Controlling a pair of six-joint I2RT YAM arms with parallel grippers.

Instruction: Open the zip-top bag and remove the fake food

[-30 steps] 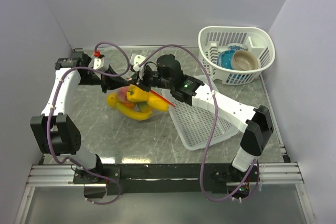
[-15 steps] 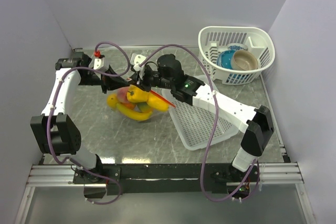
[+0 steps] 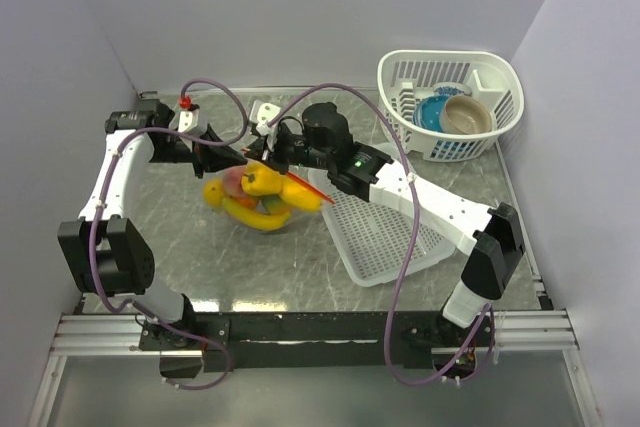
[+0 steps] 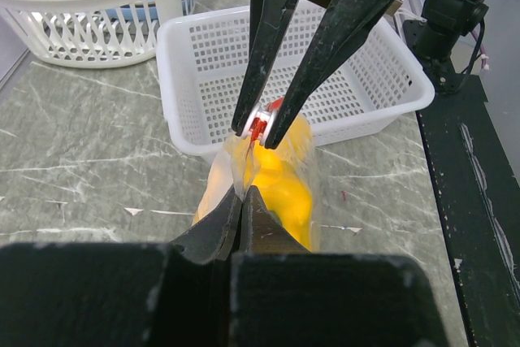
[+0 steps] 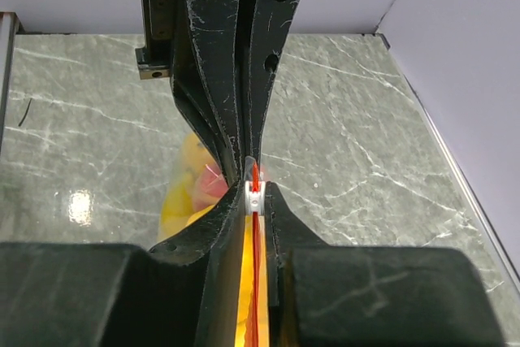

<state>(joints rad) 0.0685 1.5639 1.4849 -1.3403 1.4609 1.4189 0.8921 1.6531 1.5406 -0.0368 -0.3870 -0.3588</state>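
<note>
My right gripper draws back along the red-orange zip and releases the slider at the zip's near end [image 3: 330, 200] next, since that lies back from my gripper.
The zip-top bag [image 3: 262, 195] hangs just above the table at centre left, full of fake food [image 3: 250, 183] in yellow, orange and pink. My left gripper [image 3: 238, 153] is shut on the bag's clear top edge [image 4: 238, 170], its tips [image 4: 244, 193] pressed together. Facing it from the right, my right gripper [image 3: 268, 156] is shut on the white slider [image 5: 255, 195] of the red-orange zip strip [image 5: 253, 282]. In the left wrist view the right gripper's fingers [image 4: 296, 79] pinch that slider [image 4: 258, 125] above the yellow fake food [image 4: 284, 188].
A flat white mesh basket [image 3: 385, 232] lies to the right of the bag, under the right arm. A round white basket [image 3: 450, 102] holding a blue bowl and a tan bowl stands at the back right. Walls close in the table's left and back.
The right gripper's jaws have narrowed onto the zip slider. The bag, the food and the left arm are where they were.
</note>
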